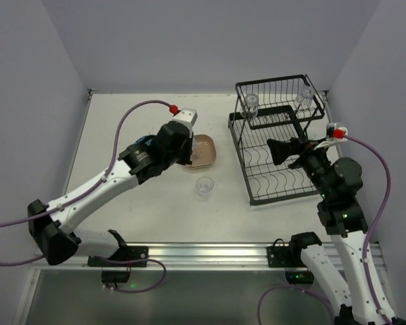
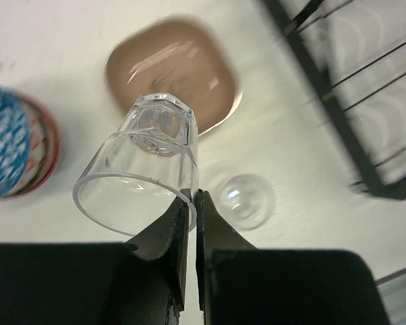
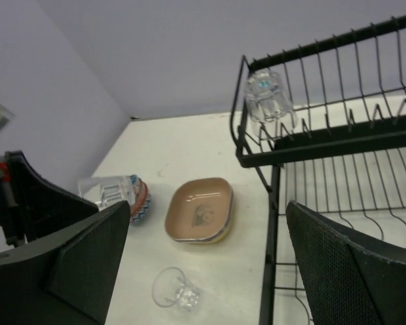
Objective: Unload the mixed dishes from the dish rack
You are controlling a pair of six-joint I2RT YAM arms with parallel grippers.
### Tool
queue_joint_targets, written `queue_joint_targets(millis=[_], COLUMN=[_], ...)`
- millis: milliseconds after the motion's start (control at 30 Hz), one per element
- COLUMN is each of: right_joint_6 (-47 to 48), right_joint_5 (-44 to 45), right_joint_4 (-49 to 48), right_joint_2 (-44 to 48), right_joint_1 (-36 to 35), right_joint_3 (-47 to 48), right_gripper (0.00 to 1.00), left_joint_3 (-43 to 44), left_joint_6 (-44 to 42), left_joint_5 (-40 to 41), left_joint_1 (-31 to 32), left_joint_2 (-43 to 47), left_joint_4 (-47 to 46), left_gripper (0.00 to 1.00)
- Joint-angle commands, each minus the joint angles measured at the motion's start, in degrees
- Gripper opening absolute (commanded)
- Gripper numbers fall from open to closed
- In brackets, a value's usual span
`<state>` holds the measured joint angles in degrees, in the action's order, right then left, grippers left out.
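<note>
The left gripper moves down next, draws the held cup back beside the standing glass cup and releases the held cup's rim, because the table there is bare.
My left gripper (image 2: 191, 198) is shut on the rim of a clear glass cup (image 2: 142, 169) and holds it above the table, between the stacked bowls (image 2: 13, 142) and the tan-brown plate (image 2: 172, 74). In the top view the left gripper (image 1: 179, 147) is beside that plate (image 1: 204, 150). A second glass cup (image 1: 204, 186) stands on the table near it. The black dish rack (image 1: 277, 139) holds two glass cups (image 1: 252, 105) (image 1: 302, 99) in its upper basket. My right gripper (image 1: 284, 150) is open and empty over the rack's lower tray.
In the right wrist view the plate (image 3: 199, 210) lies on top of a stack with a yellow edge showing. The bowls (image 3: 139, 198) sit left of it and the loose cup (image 3: 176, 292) in front. Walls close the table on three sides.
</note>
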<state>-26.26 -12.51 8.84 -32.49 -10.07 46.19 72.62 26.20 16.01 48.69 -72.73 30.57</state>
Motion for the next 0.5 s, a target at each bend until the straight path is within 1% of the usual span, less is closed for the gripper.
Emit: queue_joint_targets(millis=[0,100,167,367,467], right_joint_6=[5.3,6.2,6.7,7.0,7.3], right_joint_5=[5.3,5.2,5.3,5.0,4.3], right_joint_4=[13.2,14.5,15.1,15.2,15.2], right_joint_2=[-3.1,-3.6,-4.0,-3.0,-3.0], right_joint_1=[0.2,0.2,0.1,0.2,0.1], right_joint_3=[3.5,3.9,4.2,3.7,3.7], right_gripper=[0.99,0.99,0.99,0.99,0.99], left_joint_3=[1.1,0.5,-0.9,-0.9,-1.6], left_joint_6=[-6.1,-10.4,-12.6,-14.6,-14.9], left_joint_5=[4.8,0.4,-3.2,-9.8,-10.6], left_joint_1=[-3.4,-3.6,-3.6,-3.5,-3.6], left_joint_2=[-5.3,-9.4,-11.6,-17.0,-19.9], left_joint_4=[21.9,24.2,23.6,22.4,22.2], left_gripper=[0.00,0.00,0.00,0.00,0.00])
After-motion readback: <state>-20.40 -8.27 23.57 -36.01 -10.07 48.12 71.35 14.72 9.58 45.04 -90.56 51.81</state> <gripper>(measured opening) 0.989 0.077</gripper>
